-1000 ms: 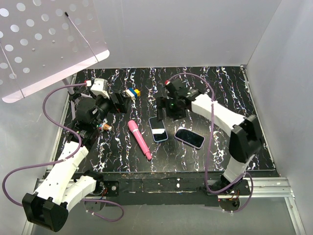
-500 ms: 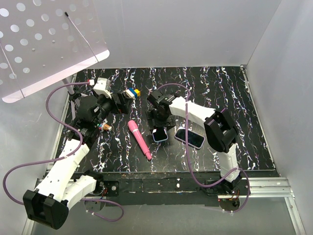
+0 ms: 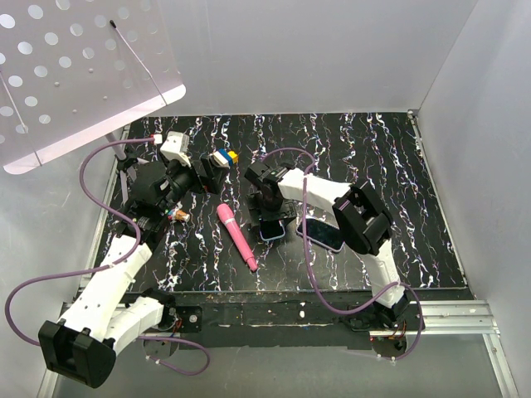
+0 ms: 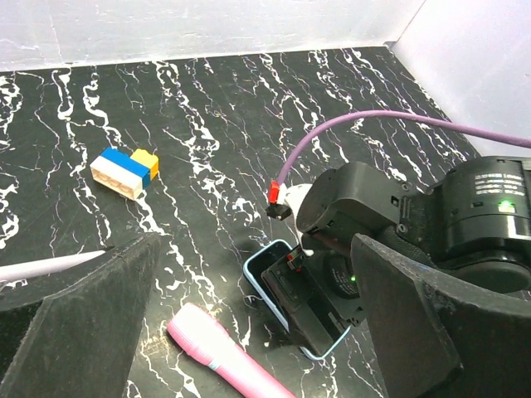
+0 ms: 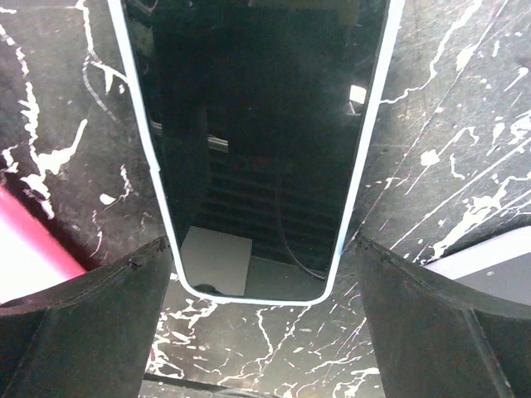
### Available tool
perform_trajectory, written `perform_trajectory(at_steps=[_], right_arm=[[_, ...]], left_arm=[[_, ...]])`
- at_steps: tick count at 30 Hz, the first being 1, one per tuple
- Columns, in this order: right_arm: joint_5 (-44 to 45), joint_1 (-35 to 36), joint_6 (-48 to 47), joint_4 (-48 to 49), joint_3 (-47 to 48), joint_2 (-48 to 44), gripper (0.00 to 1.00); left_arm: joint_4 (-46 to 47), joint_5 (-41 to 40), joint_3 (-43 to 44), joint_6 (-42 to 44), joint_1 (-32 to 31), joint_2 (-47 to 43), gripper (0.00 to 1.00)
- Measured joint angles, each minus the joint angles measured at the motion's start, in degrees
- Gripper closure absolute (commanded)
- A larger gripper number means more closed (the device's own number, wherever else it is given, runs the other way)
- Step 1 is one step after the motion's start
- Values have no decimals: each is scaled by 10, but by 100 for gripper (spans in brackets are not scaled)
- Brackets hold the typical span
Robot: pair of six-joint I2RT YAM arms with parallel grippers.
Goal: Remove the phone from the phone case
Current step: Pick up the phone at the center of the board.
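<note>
My left gripper is facing the long edge of the case by the pink object, so I need to lower it next toward the right in the top view onto that edge.
A dark-screened phone [image 5: 257,141] lies flat in a light blue phone case [image 5: 365,166] on the black marbled table. My right gripper [image 5: 261,245] points straight down over its end, open, one finger on each side of the case and apart from it. From above, the right gripper [image 3: 270,211] covers most of the phone [image 3: 272,231]. In the left wrist view the case [image 4: 259,278] shows beneath the right gripper [image 4: 319,303]. My left gripper [image 3: 207,172] hovers open and empty to the left, above the table [image 4: 255,240].
A second phone [image 3: 325,236] in a lilac case lies just right of the first, partly under the right arm. A pink tube-shaped object [image 3: 237,237] lies to the left. Stacked toy bricks [image 3: 224,157] sit at the back. White walls enclose the table.
My right arm has swung left and lowered until its gripper stands over the blue-cased phone. The left arm has barely moved.
</note>
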Motion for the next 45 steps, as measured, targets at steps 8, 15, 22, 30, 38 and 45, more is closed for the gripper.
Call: perform_trajectory(at_steps=[8,15,22,30,38,45], right_arm=[[40,8,24,-8,7,13,7],[53,11,35,9,-9,5,40],[57,12,25,89,-111,-63,76],[41,11,17,157,-211,-140,99],[-26,-12,40,257,-295,-233,99],[-129,-92,89,344,-371,-258,99]], left_arm=[[-4,-7,0,1,-7,-2,0],[-11,-19,0,5,-13,-5,1],[-12,-14,0,2,-15,-3,0],[-12,41,23,-31,-37,70,0],[-39,102,55,-63,-53,166,1],[-62,101,75,-82,-53,191,0]])
